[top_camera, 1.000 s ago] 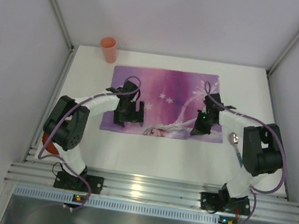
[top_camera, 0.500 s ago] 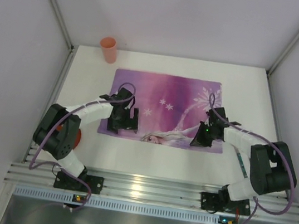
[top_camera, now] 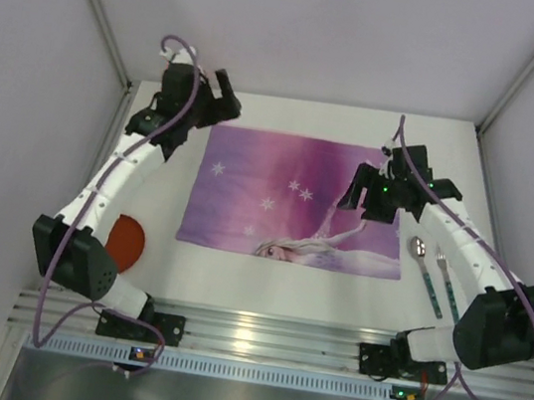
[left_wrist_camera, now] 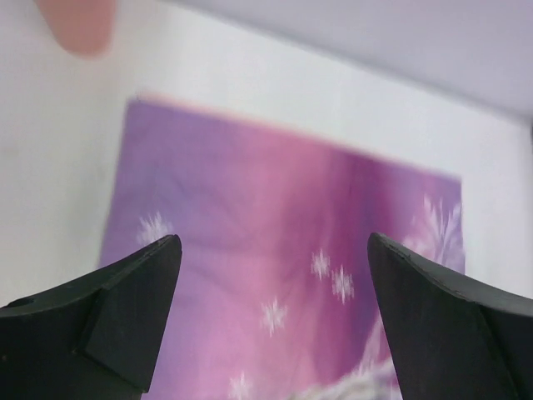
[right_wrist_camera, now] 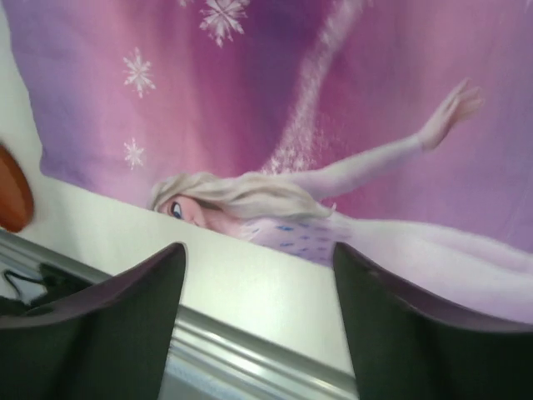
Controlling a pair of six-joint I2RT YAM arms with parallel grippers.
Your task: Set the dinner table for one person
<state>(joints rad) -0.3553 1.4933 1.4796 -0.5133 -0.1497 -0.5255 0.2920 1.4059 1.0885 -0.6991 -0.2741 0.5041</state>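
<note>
The pink cup (left_wrist_camera: 79, 25) stands below my fingers on the left in the wrist view, so I will next move my left gripper that way and down onto it.
The dinner table (top_camera: 265, 282) is a white top with a purple princess placemat (top_camera: 287, 198) lying flat in its middle. My left gripper (top_camera: 220, 97) is open at the far left corner, above the mat's far left end (left_wrist_camera: 250, 217); nothing is between its fingers. A pink cup (left_wrist_camera: 79, 25) shows blurred just beyond it and is hidden in the top view. My right gripper (top_camera: 361, 192) hangs open over the mat's right part, empty, facing the mat's near edge (right_wrist_camera: 275, 225).
A spoon (top_camera: 421, 261) and a fork (top_camera: 446, 283) lie side by side right of the mat. A red-orange plate (top_camera: 126, 242) sits at the near left, also seen as the red-orange plate (right_wrist_camera: 12, 200). Metal rails (top_camera: 276, 340) line the near edge; grey walls enclose the table.
The right gripper has opened and risen away from the mat's near right edge. The left arm has swung from the mat's near left edge to the far left corner.
</note>
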